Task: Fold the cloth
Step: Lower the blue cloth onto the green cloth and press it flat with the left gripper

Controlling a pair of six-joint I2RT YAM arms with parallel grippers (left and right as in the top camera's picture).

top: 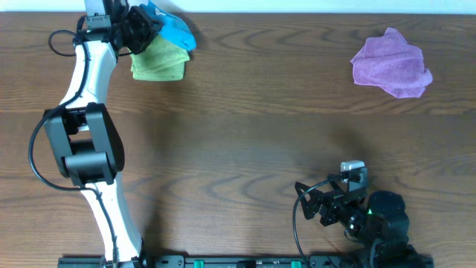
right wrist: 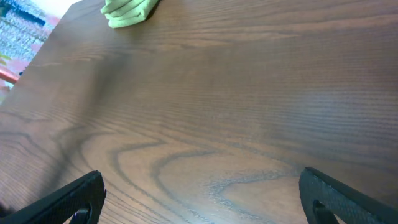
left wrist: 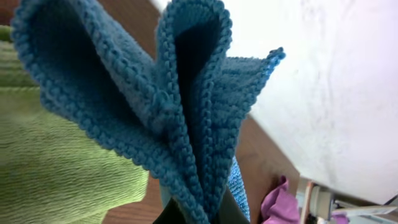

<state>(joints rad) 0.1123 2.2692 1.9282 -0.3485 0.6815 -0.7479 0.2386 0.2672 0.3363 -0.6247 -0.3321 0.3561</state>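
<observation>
My left gripper moves down toward the folded green cloth (top: 158, 62) (left wrist: 65, 158) just below next and lets go of the hanging blue cloth on top.
My left gripper (top: 137, 28) is at the far left back of the table, shut on a folded blue cloth (top: 172, 28). In the left wrist view the blue cloth (left wrist: 155, 93) fills the middle of the frame, pinched between my fingers (left wrist: 198, 214) and bunched in folds. It hangs just above a folded green cloth (top: 158, 62), which also shows in the left wrist view (left wrist: 56, 162). A crumpled purple cloth (top: 391, 63) lies at the back right. My right gripper (right wrist: 202, 193) is open and empty, low over bare table at the front right (top: 316, 199).
The green cloth shows far off in the right wrist view (right wrist: 127, 11). The table's back edge meets a white wall (left wrist: 323, 93) right behind the left gripper. The wooden table (top: 245, 149) spreads between the two arms.
</observation>
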